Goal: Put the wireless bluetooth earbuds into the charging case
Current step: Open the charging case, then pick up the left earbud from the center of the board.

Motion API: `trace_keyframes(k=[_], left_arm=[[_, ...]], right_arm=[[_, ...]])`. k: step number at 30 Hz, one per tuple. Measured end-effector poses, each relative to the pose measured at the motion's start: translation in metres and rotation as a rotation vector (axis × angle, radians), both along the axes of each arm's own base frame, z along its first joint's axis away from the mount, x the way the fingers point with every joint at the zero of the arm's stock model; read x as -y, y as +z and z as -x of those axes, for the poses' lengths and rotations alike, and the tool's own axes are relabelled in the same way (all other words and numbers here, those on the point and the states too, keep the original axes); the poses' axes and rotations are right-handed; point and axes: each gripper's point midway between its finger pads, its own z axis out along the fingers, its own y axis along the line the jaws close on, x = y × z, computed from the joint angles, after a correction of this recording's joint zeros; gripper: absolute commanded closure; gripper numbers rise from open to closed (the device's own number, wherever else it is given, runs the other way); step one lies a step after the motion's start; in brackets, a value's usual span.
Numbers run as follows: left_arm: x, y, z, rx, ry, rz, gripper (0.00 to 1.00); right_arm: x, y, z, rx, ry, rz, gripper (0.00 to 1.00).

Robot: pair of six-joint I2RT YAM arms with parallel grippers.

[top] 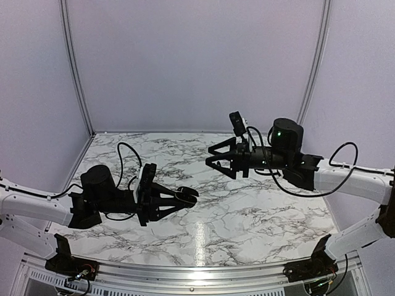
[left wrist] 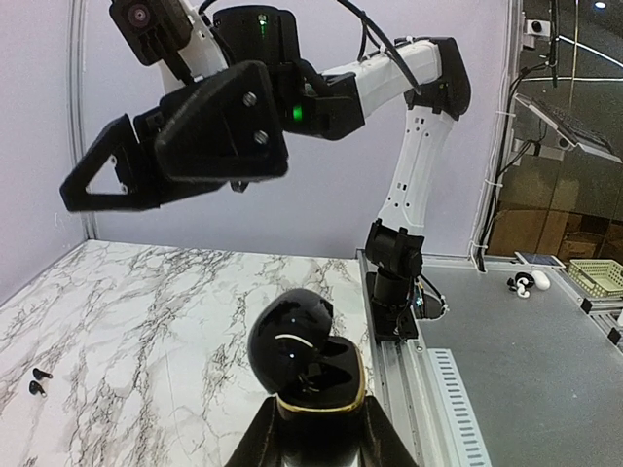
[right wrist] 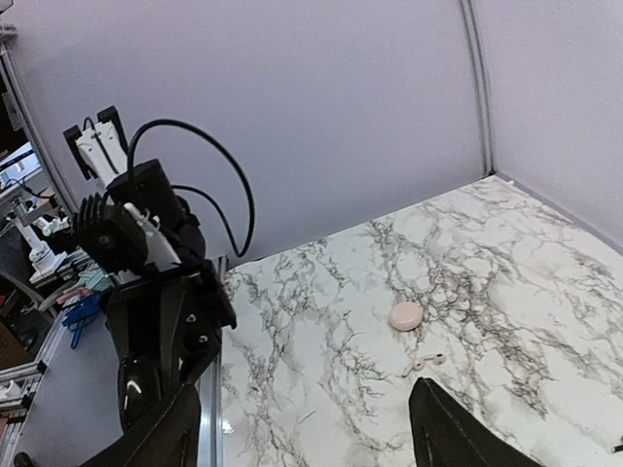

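Note:
The black earbuds are below and outward of the right gripper, so next it should tip its level fingers down and lower them around the bud farther from the left gripper.
My left gripper (top: 181,199) (left wrist: 313,420) is shut on the base of a glossy black charging case (left wrist: 304,358) (top: 187,195) with a gold rim. Its lid stands open and its dark wells show. Two tiny black earbuds (left wrist: 38,380) lie on the marble at the far left of the left wrist view. A closed pale pink charging case (right wrist: 406,315) rests on the table, with two pinkish earbuds (right wrist: 425,362) just in front of it. My right gripper (top: 209,157) (right wrist: 302,440) hangs open and empty above the table, facing the left one; its fingers (left wrist: 209,131) show in the left wrist view.
The marble table (top: 247,216) is walled at the back and sides. An aluminium rail (top: 185,271) runs along its near edge. Beyond the rail lie a grey bench (left wrist: 526,370), a small basket (left wrist: 596,276) and a white item (left wrist: 526,283).

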Motion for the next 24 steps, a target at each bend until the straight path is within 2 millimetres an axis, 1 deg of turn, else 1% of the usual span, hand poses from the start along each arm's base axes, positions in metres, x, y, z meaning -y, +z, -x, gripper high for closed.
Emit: trace_keyframes(k=[2,4,6,7,9,12,14,18,21,23,24], left_arm=[[-0.002,-0.002,0.0,0.003,0.009,-0.002,1.0],[-0.005,-0.005,0.0,0.005,0.019,-0.006,1.0],[-0.007,-0.006,-0.002,0.007,0.031,-0.007,1.0],[-0.007,-0.006,-0.002,0.008,0.036,-0.008,1.0],[-0.007,-0.007,-0.004,0.009,0.044,-0.009,1.0],[-0.008,-0.008,-0.005,0.01,0.054,-0.011,1.0],[-0.008,-0.009,-0.006,0.011,0.057,-0.013,1.0],[-0.009,-0.009,-0.008,0.016,0.068,-0.014,1.0],[-0.009,-0.009,-0.009,0.023,0.071,-0.015,1.0],[-0.009,-0.01,-0.01,0.024,0.076,-0.016,1.0],[-0.01,-0.01,-0.01,0.024,0.077,-0.017,1.0]], right_arm=[[0.01,0.006,-0.019,0.01,-0.065,-0.003,0.31],[0.02,0.008,-0.041,0.013,-0.138,0.007,0.34],[0.028,0.004,-0.07,0.009,-0.223,0.034,0.36],[0.031,-0.002,-0.087,0.002,-0.27,0.062,0.36],[0.036,-0.021,-0.119,-0.027,-0.353,0.133,0.37],[0.041,-0.065,-0.167,-0.079,-0.461,0.285,0.41],[0.047,-0.094,-0.189,-0.11,-0.512,0.378,0.44],[0.062,-0.151,-0.225,-0.179,-0.587,0.536,0.48],[0.069,-0.176,-0.246,-0.203,-0.618,0.614,0.52],[0.069,-0.193,-0.264,-0.211,-0.629,0.657,0.53],[0.069,-0.199,-0.268,-0.214,-0.633,0.671,0.53]])
